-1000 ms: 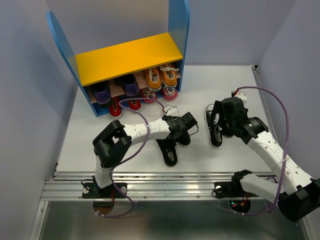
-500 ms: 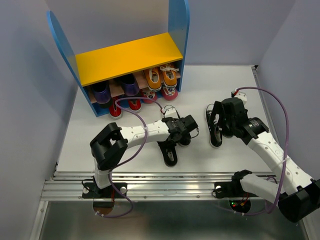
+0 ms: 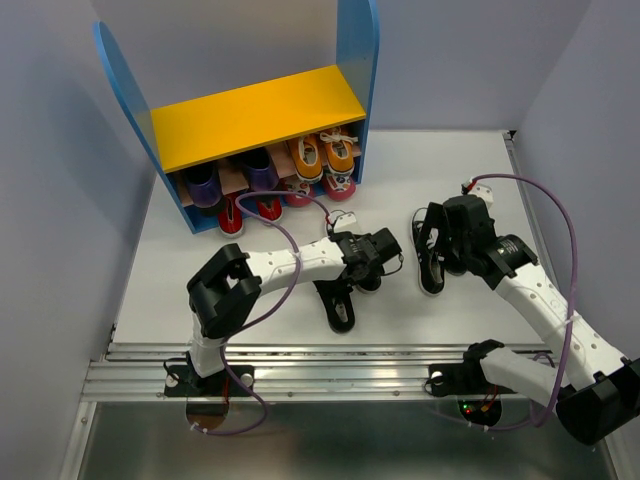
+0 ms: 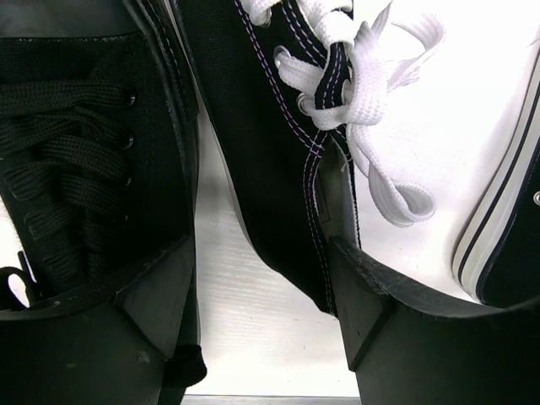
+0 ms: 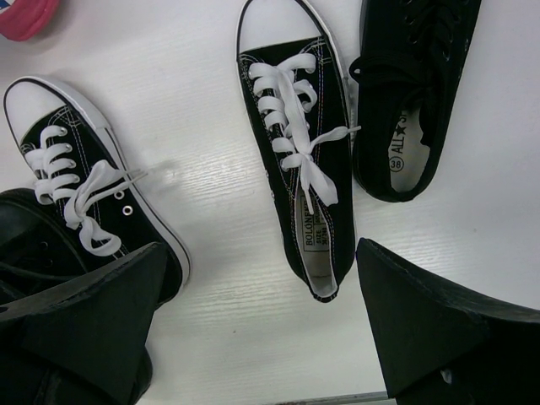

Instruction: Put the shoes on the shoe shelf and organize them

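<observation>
Next, my left gripper lowers over the black canvas sneaker's side (image 4: pixel 285 233), slightly toward the white laces. Then my fingers close on the sneaker's side.
My left gripper (image 3: pixel 376 256) is open and low over two shoes mid-table. In the left wrist view its gripper (image 4: pixel 261 266) straddles the heel side wall of a black canvas sneaker with white laces (image 4: pixel 278 126); the left finger (image 4: pixel 126 321) rests over an all-black laced shoe (image 4: pixel 76 160), also seen from above (image 3: pixel 338 303). My right gripper (image 3: pixel 440 238) is open and empty, hovering (image 5: pixel 261 270) above the second black canvas sneaker (image 5: pixel 297 169) beside another all-black shoe (image 5: pixel 405 93). The shoe shelf (image 3: pixel 250 115) holds orange sneakers (image 3: pixel 322 156) on the board just under its yellow top.
Purple shoes (image 3: pixel 205 183) sit on the shelf's lower board and red shoes (image 3: pixel 232 215) lie under it at the front. The first sneaker shows at the left of the right wrist view (image 5: pixel 84 202). Grey walls enclose the table on both sides.
My left gripper has shifted slightly right over the sneaker's heel. The right arm and the shoes have not moved.
</observation>
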You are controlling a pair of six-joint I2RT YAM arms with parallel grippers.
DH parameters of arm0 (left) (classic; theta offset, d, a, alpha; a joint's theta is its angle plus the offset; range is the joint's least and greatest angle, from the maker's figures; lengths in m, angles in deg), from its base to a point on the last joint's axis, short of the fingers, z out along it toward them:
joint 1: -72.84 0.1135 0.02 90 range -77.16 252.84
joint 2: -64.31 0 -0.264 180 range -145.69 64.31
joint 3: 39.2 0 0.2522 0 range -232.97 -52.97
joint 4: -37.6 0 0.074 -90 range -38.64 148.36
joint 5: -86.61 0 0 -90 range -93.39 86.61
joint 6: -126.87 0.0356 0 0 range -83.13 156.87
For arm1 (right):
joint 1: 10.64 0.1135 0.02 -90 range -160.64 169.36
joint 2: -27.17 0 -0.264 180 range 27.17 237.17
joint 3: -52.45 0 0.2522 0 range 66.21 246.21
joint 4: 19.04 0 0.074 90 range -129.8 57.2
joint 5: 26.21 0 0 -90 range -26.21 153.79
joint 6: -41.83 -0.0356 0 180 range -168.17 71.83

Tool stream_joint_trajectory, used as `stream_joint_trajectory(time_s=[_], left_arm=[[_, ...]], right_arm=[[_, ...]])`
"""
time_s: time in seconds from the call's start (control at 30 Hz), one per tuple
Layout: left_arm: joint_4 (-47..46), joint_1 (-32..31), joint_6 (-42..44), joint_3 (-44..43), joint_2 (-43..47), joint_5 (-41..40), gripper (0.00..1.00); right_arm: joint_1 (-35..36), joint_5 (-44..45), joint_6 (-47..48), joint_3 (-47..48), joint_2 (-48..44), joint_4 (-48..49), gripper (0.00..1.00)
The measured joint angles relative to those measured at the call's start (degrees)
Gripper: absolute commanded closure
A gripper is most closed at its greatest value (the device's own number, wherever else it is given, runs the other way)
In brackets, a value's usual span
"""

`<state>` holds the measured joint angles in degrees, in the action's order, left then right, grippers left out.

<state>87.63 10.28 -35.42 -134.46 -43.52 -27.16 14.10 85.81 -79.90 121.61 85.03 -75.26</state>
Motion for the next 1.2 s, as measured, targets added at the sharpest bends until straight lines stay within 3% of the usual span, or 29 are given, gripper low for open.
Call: stream_joint_trajectory(time_s=[0.43,0.73,1.13,1.17,1.2], left_arm=[[-0.3,0.5,-0.6,-1.0,-0.7,-1.0,0.27],[-1.4,1.7,-2.0,-1.0,-4.2,-1.1,0.37],[-2.7,1.7,-3.3,0.9,-4.2,-0.4,0.83],[-2.4,1.7,-3.1,0.9,-4.2,-0.5,0.97],[-2.1,1.7,-3.1,0.9,-4.2,-0.5,1.00]], right_arm=[[0.0,-0.3,0.0,0.0,0.0,0.0,0.00],[0.0,-0.9,0.0,-0.1,-0.1,0.0,0.00],[0.0,-1.3,0.0,-0.6,-0.1,0.0,0.00],[0.0,-1.4,0.0,-0.7,-0.1,0.0,0.00],[0.0,-1.5,0.0,-0.8,-0.1,0.0,0.00]])
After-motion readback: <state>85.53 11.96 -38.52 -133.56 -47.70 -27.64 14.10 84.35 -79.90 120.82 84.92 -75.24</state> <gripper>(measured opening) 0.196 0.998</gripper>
